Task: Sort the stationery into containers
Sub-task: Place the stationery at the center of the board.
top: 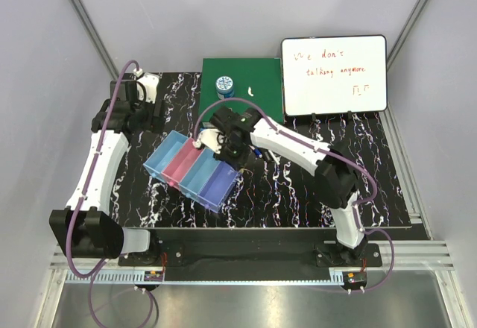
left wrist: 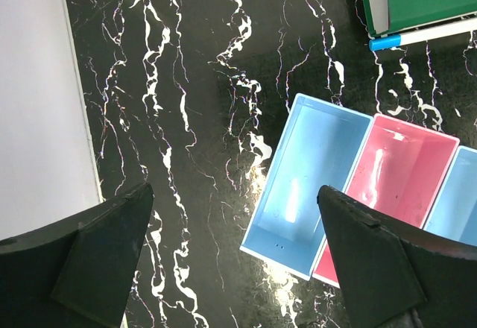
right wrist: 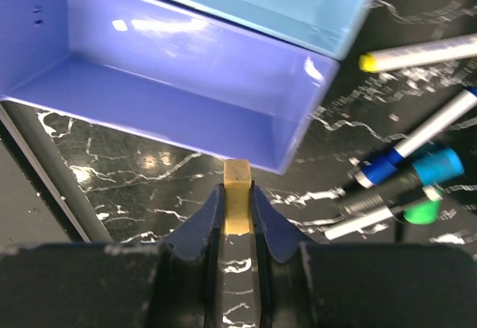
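The block (right wrist: 238, 179) still hangs outside the purple-blue bin's side. It goes left in the top view with my right gripper next, over the bin's bottom, for release.
The row of four bins (top: 192, 168) lies mid-table: light blue (left wrist: 313, 168), pink (left wrist: 402, 168), light blue (right wrist: 246, 0), purple-blue (right wrist: 171, 82); what shows of them is empty. My right gripper (right wrist: 238, 194) is shut on a small yellow block (right wrist: 238, 179), just outside the purple-blue bin's long side wall, near its corner. Beside it on the table lie a yellow-capped white marker (right wrist: 417, 54), a blue marker (right wrist: 417, 138), a green-capped marker (right wrist: 421, 210) and a black pen (right wrist: 369, 205). My left gripper (left wrist: 235, 253) is open and empty, left of the first bin. A blue-and-white tin (top: 224, 86) stands on the binder.
The green binder (top: 253, 82) and the whiteboard (top: 334, 74) lie at the back. A blue-capped white marker (left wrist: 425, 33) lies along the binder's edge. A small white piece (top: 251, 89) rests on the binder. The white wall (left wrist: 37, 97) borders the table's left.
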Motion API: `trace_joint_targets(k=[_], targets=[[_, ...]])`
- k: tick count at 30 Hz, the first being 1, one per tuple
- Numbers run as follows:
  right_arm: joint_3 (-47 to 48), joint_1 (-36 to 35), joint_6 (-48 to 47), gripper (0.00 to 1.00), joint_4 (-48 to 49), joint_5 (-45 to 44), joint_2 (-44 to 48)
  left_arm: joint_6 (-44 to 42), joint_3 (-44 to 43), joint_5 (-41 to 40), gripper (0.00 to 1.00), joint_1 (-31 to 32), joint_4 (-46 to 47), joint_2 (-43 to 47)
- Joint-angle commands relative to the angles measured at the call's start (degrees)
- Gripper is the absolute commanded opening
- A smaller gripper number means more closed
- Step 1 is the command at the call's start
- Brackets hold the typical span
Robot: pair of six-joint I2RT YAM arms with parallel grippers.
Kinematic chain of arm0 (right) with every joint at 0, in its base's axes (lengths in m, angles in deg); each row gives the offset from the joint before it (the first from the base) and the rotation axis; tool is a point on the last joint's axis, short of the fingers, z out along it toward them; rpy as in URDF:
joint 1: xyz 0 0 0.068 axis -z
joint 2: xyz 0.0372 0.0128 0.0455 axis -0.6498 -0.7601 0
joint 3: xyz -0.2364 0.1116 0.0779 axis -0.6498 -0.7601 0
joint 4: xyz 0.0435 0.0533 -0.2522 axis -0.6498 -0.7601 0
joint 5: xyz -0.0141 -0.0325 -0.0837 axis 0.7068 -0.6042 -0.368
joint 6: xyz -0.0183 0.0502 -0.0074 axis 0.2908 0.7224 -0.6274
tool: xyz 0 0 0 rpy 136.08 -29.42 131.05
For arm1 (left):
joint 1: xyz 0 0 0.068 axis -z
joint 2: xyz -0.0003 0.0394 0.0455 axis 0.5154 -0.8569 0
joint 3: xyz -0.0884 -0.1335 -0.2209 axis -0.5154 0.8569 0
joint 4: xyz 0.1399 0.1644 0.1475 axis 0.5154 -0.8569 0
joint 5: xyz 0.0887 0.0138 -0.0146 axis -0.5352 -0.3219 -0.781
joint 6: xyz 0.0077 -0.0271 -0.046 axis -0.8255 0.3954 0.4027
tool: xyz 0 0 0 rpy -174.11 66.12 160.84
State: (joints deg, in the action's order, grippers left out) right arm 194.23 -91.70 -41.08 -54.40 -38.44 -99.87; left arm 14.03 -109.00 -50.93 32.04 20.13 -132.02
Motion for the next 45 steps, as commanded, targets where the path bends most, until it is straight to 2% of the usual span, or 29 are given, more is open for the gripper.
trace_joint_targets(k=[1,7,24,27,31,34,38,45], targets=[[0.11,-3.05,-0.32,0.00,4.49,0.28,2.25,-0.84,-0.91,0.46,0.99,-0.31,1.88,1.92],[4.42,-3.14,-1.55,0.00,5.20,-0.86,-1.18,-0.75,-0.82,0.20,0.99,-0.31,2.06,2.18],[-1.55,-3.14,-3.93,0.01,13.37,-2.80,-5.05,-1.19,-0.30,0.64,0.99,-0.58,3.11,2.27],[-1.64,-3.14,-3.58,0.07,13.90,-2.80,-5.22,-1.28,0.06,0.73,0.99,-0.49,3.38,2.27],[-1.99,-3.14,-3.84,0.25,14.07,-3.24,-4.87,-1.45,0.32,0.73,0.99,-0.58,3.55,2.27],[-2.17,-3.14,-3.84,0.33,14.07,-3.24,-4.70,-1.28,0.41,0.73,0.99,-0.66,3.64,2.18],[-2.17,-3.14,-3.93,0.36,13.99,-3.59,-4.43,-1.10,0.41,0.73,0.99,-0.75,3.73,2.01],[-2.17,-3.14,-4.54,0.36,13.99,-5.61,-2.68,-1.71,0.50,0.73,0.99,-0.84,3.82,2.09]])
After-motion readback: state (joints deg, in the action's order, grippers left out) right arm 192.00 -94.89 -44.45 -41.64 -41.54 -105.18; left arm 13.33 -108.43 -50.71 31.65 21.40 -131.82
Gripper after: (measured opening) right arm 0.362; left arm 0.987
